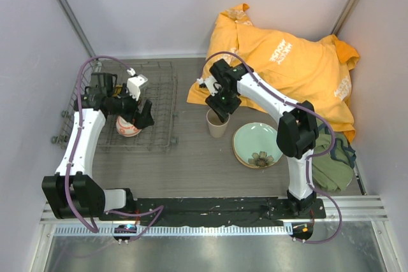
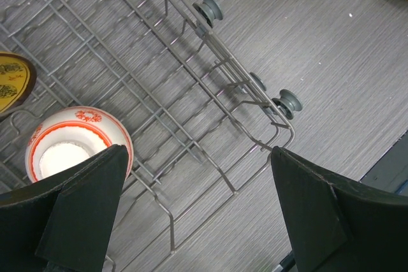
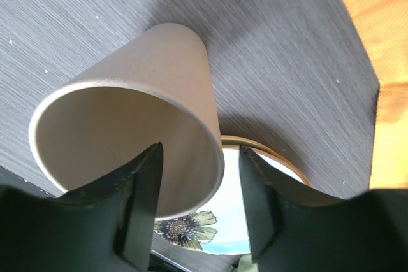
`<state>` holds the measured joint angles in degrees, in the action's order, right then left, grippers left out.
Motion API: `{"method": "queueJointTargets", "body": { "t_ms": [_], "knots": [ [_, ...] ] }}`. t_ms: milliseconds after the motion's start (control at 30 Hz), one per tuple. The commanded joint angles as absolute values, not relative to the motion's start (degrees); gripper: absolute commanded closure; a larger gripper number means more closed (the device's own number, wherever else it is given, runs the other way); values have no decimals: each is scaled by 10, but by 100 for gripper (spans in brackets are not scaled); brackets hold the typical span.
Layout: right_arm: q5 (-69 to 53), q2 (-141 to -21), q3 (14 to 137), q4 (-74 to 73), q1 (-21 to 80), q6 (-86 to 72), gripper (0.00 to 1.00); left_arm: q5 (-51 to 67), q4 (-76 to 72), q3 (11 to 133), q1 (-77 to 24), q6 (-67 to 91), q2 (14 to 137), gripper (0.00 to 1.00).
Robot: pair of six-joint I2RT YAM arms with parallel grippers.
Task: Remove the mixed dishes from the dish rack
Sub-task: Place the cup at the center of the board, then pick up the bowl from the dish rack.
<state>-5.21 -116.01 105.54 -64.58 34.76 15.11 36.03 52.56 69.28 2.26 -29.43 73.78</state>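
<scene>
My left gripper goes toward the left in its wrist view next and lowers astride the bowl's upturned foot (image 1: 125,121) (image 2: 62,160), since only one fingertip overlaps the bowl.
The grey wire dish rack (image 1: 159,103) lies at the left; its wires fill the left wrist view (image 2: 191,81). A small white-and-red bowl (image 1: 127,128) sits in its near part, also seen in the left wrist view (image 2: 76,141). My left gripper (image 1: 143,116) is open just above and beside the bowl (image 2: 201,208), one finger overlapping its edge. The yellow-and-dark plate's edge (image 2: 9,84) shows in the rack. The beige cup (image 1: 217,125) stands on the table. My right gripper (image 1: 220,107) is open, its jaws astride the cup's rim (image 3: 201,195). The pale green flower plate (image 1: 257,146) lies beside it. The dark green mug is hidden.
A crumpled orange cloth (image 1: 287,68) covers the far right of the table. A folded olive-green cloth (image 1: 333,160) lies right of the plate. Grey walls close in on the left, the back and the right. The rack's feet (image 2: 287,101) stand on the grey table.
</scene>
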Motion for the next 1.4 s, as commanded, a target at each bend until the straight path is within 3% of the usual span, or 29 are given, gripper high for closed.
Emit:
{"method": "queueJointTargets", "body": {
  "t_ms": [0,533,1367],
  "knots": [
    [-39,-1135,1097,-643,351,150,41,338,502,697,22,-300,727,0],
    [-18,-1057,1158,-651,351,150,20,151,496,738,33,-328,776,0],
    [-11,-990,1041,-604,351,158,18,69,427,744,61,-320,954,0]
  ]
}}
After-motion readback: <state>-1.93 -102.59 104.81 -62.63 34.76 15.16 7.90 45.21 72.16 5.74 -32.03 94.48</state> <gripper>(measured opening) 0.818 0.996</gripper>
